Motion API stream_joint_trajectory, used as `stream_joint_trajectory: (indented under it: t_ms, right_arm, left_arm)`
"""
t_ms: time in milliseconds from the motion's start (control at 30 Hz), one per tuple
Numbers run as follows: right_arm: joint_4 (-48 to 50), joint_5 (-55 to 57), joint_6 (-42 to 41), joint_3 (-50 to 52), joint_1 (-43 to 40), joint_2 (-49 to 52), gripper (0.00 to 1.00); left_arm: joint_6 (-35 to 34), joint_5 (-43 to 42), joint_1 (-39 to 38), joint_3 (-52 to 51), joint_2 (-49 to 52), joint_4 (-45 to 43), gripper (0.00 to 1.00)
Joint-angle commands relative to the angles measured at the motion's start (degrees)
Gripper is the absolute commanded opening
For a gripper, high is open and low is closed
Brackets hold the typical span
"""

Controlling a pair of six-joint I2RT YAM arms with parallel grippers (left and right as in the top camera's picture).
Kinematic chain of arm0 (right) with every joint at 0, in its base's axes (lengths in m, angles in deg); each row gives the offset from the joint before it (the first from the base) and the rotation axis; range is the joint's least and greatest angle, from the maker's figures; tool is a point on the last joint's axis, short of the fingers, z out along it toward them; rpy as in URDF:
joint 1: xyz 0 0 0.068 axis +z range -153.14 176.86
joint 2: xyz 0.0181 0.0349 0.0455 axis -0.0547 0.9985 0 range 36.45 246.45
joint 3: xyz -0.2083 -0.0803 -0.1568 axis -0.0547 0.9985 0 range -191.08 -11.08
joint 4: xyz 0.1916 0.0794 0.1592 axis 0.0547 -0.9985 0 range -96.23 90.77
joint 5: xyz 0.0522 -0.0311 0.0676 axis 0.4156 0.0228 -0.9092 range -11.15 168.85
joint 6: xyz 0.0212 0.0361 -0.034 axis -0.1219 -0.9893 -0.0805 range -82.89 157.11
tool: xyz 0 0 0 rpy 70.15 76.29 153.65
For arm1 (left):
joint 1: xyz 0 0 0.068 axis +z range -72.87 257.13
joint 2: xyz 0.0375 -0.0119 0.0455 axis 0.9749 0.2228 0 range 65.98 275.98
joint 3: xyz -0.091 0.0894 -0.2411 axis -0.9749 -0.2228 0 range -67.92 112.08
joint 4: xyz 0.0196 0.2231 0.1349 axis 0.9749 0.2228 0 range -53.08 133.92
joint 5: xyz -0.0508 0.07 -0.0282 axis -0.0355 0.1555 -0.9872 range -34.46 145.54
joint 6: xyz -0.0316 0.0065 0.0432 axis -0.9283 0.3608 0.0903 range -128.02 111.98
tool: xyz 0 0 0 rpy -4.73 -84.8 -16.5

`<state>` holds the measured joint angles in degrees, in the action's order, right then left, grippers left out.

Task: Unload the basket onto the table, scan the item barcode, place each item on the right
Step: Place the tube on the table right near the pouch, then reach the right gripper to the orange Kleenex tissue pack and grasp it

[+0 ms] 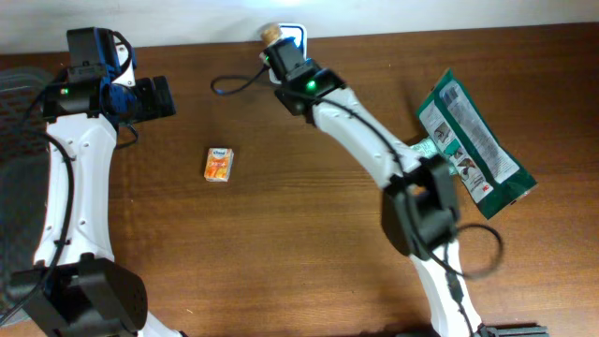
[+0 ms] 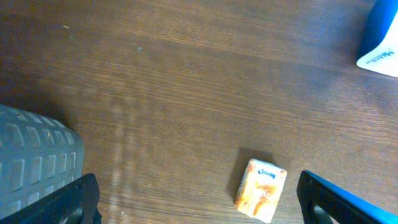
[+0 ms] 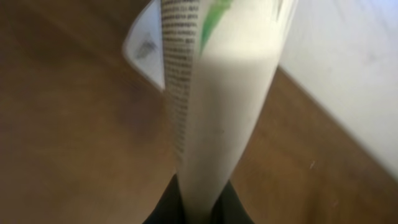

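Observation:
The bare wood by the green snack bag lies to the right in the overhead view, so I will next draw my right gripper back toward it, lower the item and release it.
My right gripper point(image 1: 273, 49) reaches to the table's far edge and is shut on the item point(image 3: 217, 106), a white squeeze tube with a tan cap, black print and a green mark, seen edge-on in the right wrist view. From overhead only a small tan end of the item point(image 1: 270, 33) shows past the fingers. No barcode is visible on it. In the right wrist view the right gripper point(image 3: 202, 199) pinches its lower end. My left gripper point(image 1: 164, 96) is open at the far left, and in its own view the left gripper point(image 2: 199, 202) holds nothing.
A small orange tissue pack point(image 1: 219, 165) point(image 2: 261, 190) lies left of centre. A blue-and-white object point(image 1: 294, 37) point(image 2: 379, 37) stands beside the right gripper. A green snack bag point(image 1: 473, 145) lies at the right. A grey ribbed object point(image 2: 31, 162) sits at the left edge.

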<state>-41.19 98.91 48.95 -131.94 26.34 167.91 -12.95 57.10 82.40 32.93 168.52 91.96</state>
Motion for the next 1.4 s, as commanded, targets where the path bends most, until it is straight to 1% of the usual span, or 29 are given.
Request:
stream_joint_trajectory:
  t_ms: [0, 67, 133, 167, 200, 267, 333, 467, 500, 533, 567, 600, 633, 667, 700, 733, 800, 833, 900, 933, 967, 1033, 1067, 1100, 1200, 1267, 1333, 1367]
  right_arm:
    - [-9.1, -10.8, -13.5, -1.6, -2.0, -13.5, 0.04]
    - [-22.2, -11.1, -14.9, -1.6, -4.6, -17.8, 0.04]
    - [-34.6, -11.1, -14.9, -1.1, -7.8, -17.4, 0.04]
    - [-39.0, -11.1, -14.9, 0.7, -9.8, -17.1, 0.04]
    - [-40.1, -11.1, -14.9, 3.4, -11.3, -17.0, 0.04]
    - [-38.6, -11.1, -14.9, 13.0, -15.0, -17.0, 0.04]
    - [-33.4, -11.1, -14.9, 21.3, -16.6, -17.0, 0.04]
    - [-24.3, -11.9, -14.8, 31.2, -21.5, -17.0, 0.04]
    - [-24.3, -11.9, -13.8, 32.1, -22.9, -17.0, 0.10]
    - [-24.7, -11.9, -13.8, 32.1, -23.6, -17.0, 0.41]
    - [-24.7, -12.0, -13.8, 32.0, -24.3, -17.0, 0.53]
    - [-26.3, -12.0, -13.8, 30.1, -24.7, -17.0, 0.59]
    - [-28.9, -12.0, -13.6, 27.1, -24.7, -17.0, 0.63]
    - [-33.2, -12.7, -13.6, 20.5, -24.6, -17.0, 0.67]
    - [-35.6, -15.9, -13.6, 14.9, -24.6, -17.0, 0.67]
    - [-36.3, -25.1, -13.6, 9.7, -24.5, -17.0, 0.67]
    - [-33.6, -39.7, -13.6, 8.0, -22.5, -17.0, 0.65]
    - [-31.4, -44.1, -14.3, 8.5, -20.2, -16.7, 0.63]
    - [-21.2, -44.5, -26.6, 12.0, -13.0, -16.5, 0.61]
    - [-12.7, -44.4, -35.8, 15.5, -8.6, -16.5, 0.58]
    - [-7.4, -43.3, -40.9, 17.8, -6.3, -16.4, 0.57]
    - [1.6, -39.7, -48.6, 21.6, -2.5, -16.2, 0.55]
    - [8.1, -36.7, -53.4, 24.2, 0.5, -15.5, 0.55]
    - [12.1, -34.5, -56.2, 25.5, 2.6, -14.8, 0.54]
    - [22.1, -31.7, -60.9, 25.8, 7.8, -10.7, 0.52]
    - [25.0, -32.2, -63.8, 25.8, 9.1, -7.8, 0.50]
    - [27.6, -32.2, -63.8, 25.8, 9.6, -5.1, 0.49]
    - [28.2, -32.2, -63.7, 25.8, 9.9, -4.0, 0.47]
  left_arm:
    - [0.7, 0.4, 0.2, 0.1, -0.4, 0.0, 0.99]
    - [0.7, 0.4, 0.2, 0.1, -0.4, 0.0, 0.99]
    - [0.7, 0.4, 0.2, 0.1, -0.4, 0.0, 0.99]
    - [0.7, 0.4, 0.2, 0.1, -0.4, 0.0, 0.99]
    - [0.7, 0.4, 0.2, 0.1, -0.4, 0.0, 0.99]
    - [0.7, 0.4, 0.2, 0.1, -0.4, 0.0, 0.99]
    - [0.7, 0.4, 0.2, 0.1, -0.4, 0.0, 0.99]
    - [0.7, 0.4, 0.2, 0.1, -0.4, 0.0, 0.99]
    - [0.7, 0.4, 0.2, 0.1, -0.4, 0.0, 0.99]
    - [0.7, 0.4, 0.2, 0.1, -0.4, 0.0, 0.99]
    - [0.7, 0.4, 0.2, 0.1, -0.4, 0.0, 0.99]
    - [0.7, 0.4, 0.2, 0.1, -0.4, 0.0, 0.99]
    - [0.7, 0.4, 0.2, 0.1, -0.4, 0.0, 0.99]
    - [0.7, 0.4, 0.2, 0.1, -0.4, 0.0, 0.99]
    - [0.7, 0.4, 0.2, 0.1, -0.4, 0.0, 0.99]
    - [0.7, 0.4, 0.2, 0.1, -0.4, 0.0, 0.99]
    - [0.7, 0.4, 0.2, 0.1, -0.4, 0.0, 0.99]
    - [0.7, 0.4, 0.2, 0.1, -0.4, 0.0, 0.99]
    - [0.7, 0.4, 0.2, 0.1, -0.4, 0.0, 0.99]
    - [0.7, 0.4, 0.2, 0.1, -0.4, 0.0, 0.99]
    - [0.7, 0.4, 0.2, 0.1, -0.4, 0.0, 0.99]
    - [0.7, 0.4, 0.2, 0.1, -0.4, 0.0, 0.99]
    - [0.7, 0.4, 0.2, 0.1, -0.4, 0.0, 0.99]
    - [0.7, 0.4, 0.2, 0.1, -0.4, 0.0, 0.99]
    - [0.7, 0.4, 0.2, 0.1, -0.4, 0.0, 0.99]
    - [0.7, 0.4, 0.2, 0.1, -0.4, 0.0, 0.99]
    - [0.7, 0.4, 0.2, 0.1, -0.4, 0.0, 0.99]
    - [0.7, 0.4, 0.2, 0.1, -0.4, 0.0, 0.99]
